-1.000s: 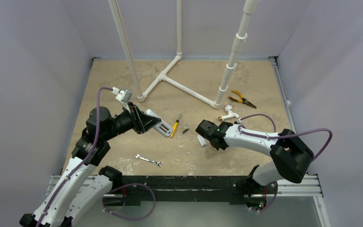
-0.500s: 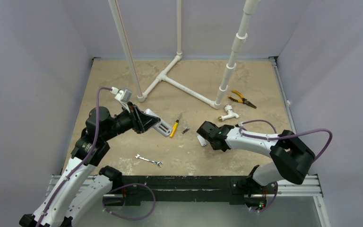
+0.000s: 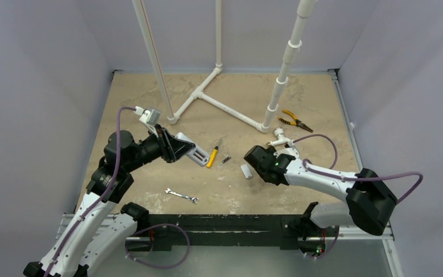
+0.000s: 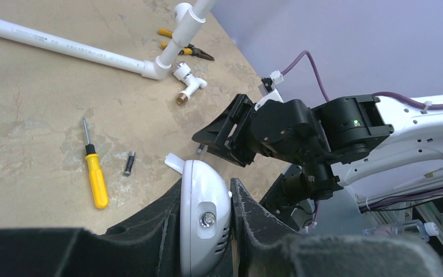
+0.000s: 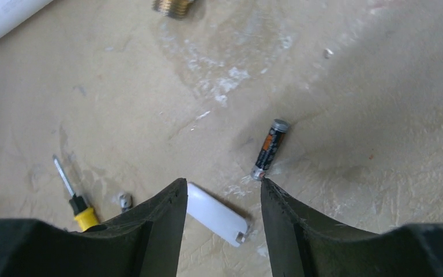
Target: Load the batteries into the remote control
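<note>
The battery lies at a slant below the robot's right gripper, outside the gap between its fingers, so the gripper will next turn and lower both fingers to either side of the battery's slim middle [image 5: 270, 149].
My left gripper [image 4: 205, 184] is shut on the white remote control [image 4: 203, 222], holding it tilted above the table at the left [image 3: 193, 154]. My right gripper [image 5: 222, 184] is open, low over a small white cover piece [image 5: 216, 214] that lies flat on the table between its fingers, touching neither. One battery [image 5: 270, 149], dark with a metal cap, lies just beyond the right fingertip. A second battery [image 3: 226, 158] lies beside the yellow-handled screwdriver [image 3: 212, 156] and also shows in the left wrist view [image 4: 128, 163].
A white PVC pipe frame [image 3: 231, 112] stands across the back of the table. A white valve with a brass end [image 3: 279, 138] lies behind my right gripper. Yellow-handled pliers [image 3: 295, 121] lie at the far right, and a small wrench [image 3: 181, 196] near the front edge.
My right gripper's jaws have opened over the white cover piece, and its arm has swung a little to the right. My left arm and the remote control have not moved.
</note>
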